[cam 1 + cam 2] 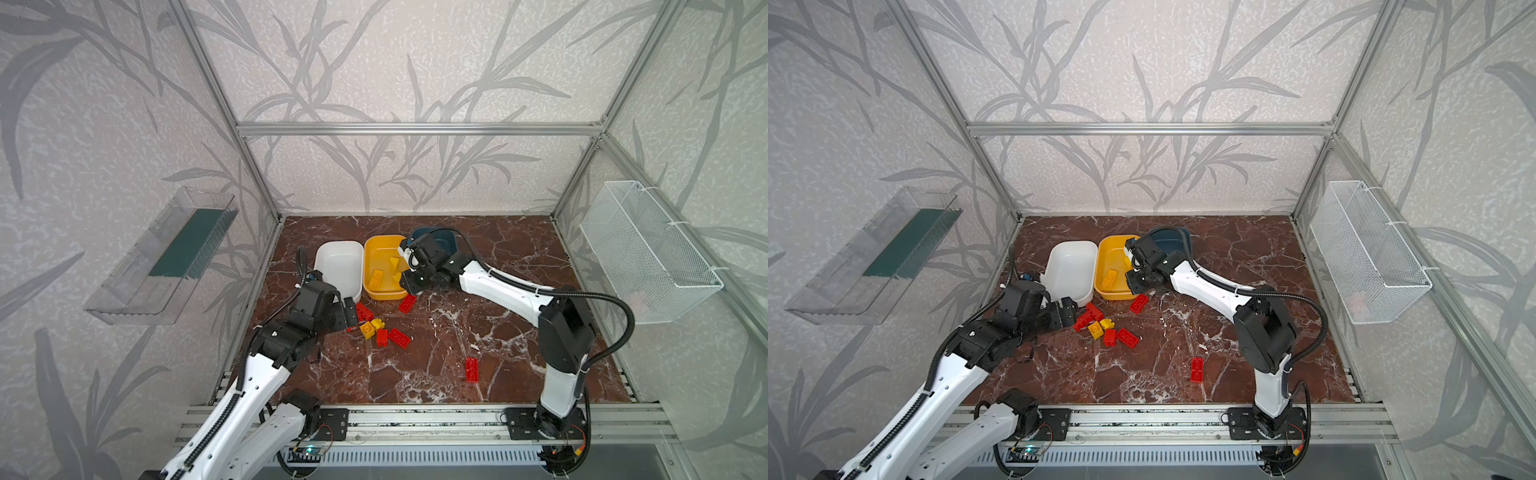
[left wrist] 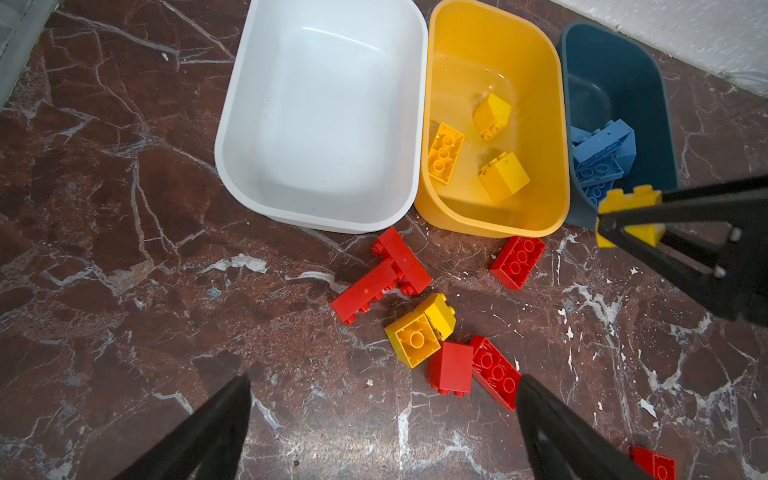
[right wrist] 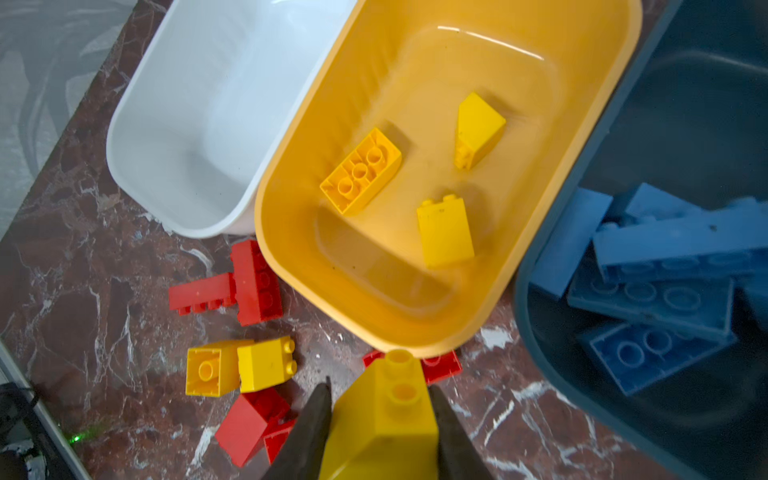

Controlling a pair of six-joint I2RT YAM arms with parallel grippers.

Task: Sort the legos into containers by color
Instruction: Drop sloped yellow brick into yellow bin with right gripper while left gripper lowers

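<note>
My right gripper moves outward past the yellow tub's near rim next, descends and releases, since the tub's bottom, holding only yellow legos, lies outward and below.
Three containers stand in a row at the back: a bare white tub (image 1: 338, 266), a yellow tub (image 1: 384, 249) with three yellow legos (image 2: 446, 151), and a teal tub (image 2: 611, 70) with several blue legos (image 2: 602, 153). My right gripper (image 3: 379, 384) is shut on a yellow lego (image 3: 390, 419), held just above the yellow tub's near rim (image 3: 415, 347). Loose red legos (image 2: 386, 274) and two yellow legos (image 2: 419, 332) lie on the marble in front of the tubs. My left gripper (image 2: 384, 380) hangs open beside that cluster, nothing between its fingers.
One red lego (image 1: 471, 369) lies alone toward the front right, another (image 1: 407, 302) sits against the yellow tub. A clear tray (image 1: 162, 257) hangs on the left wall and a wire basket (image 1: 648, 253) on the right. An aluminium rail (image 1: 415, 419) borders the front.
</note>
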